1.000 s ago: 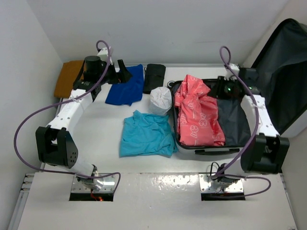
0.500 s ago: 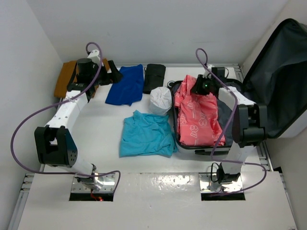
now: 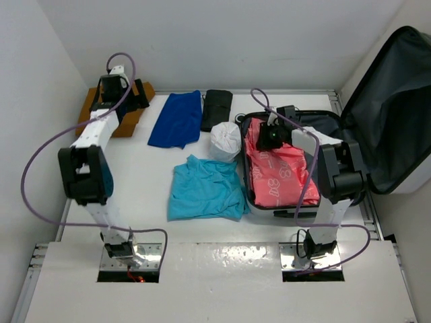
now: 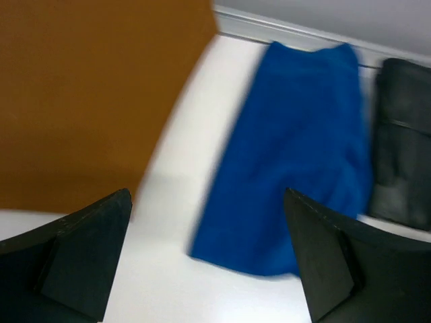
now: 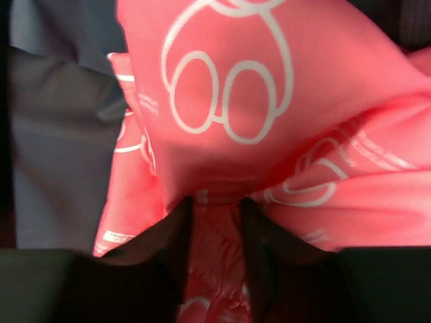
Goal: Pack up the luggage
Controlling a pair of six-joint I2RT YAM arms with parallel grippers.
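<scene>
I should move my left gripper down next, onto the brown folded item's edge (image 3: 138,117) (image 4: 153,143) facing the blue cloth, because the bare tabletop beside that edge leaves room for a finger.
The luggage (image 3: 289,211) lies open at the right, its lid (image 3: 390,114) standing up against the wall. A pink printed cloth (image 3: 279,171) fills the left part of its base. My right gripper (image 3: 271,138) is down on the far end of that cloth. In the right wrist view the gripper (image 5: 215,202) has its fingers close together, with the pink cloth (image 5: 269,101) lying under them, and dark grey lining (image 5: 54,134) shows at the left. My left gripper (image 3: 138,94) hangs open at the far left corner, nothing between its fingers (image 4: 87,249).
A brown folded item (image 3: 94,108) lies in the far left corner under the left gripper. A blue cloth (image 3: 176,120), a black pouch (image 3: 217,109), a white bundle (image 3: 225,140) and a teal shirt (image 3: 202,188) lie on the table left of the luggage.
The right gripper swung left from the suitcase's far right corner onto the pink cloth. The left gripper moved left, from the blue cloth to over the brown item.
</scene>
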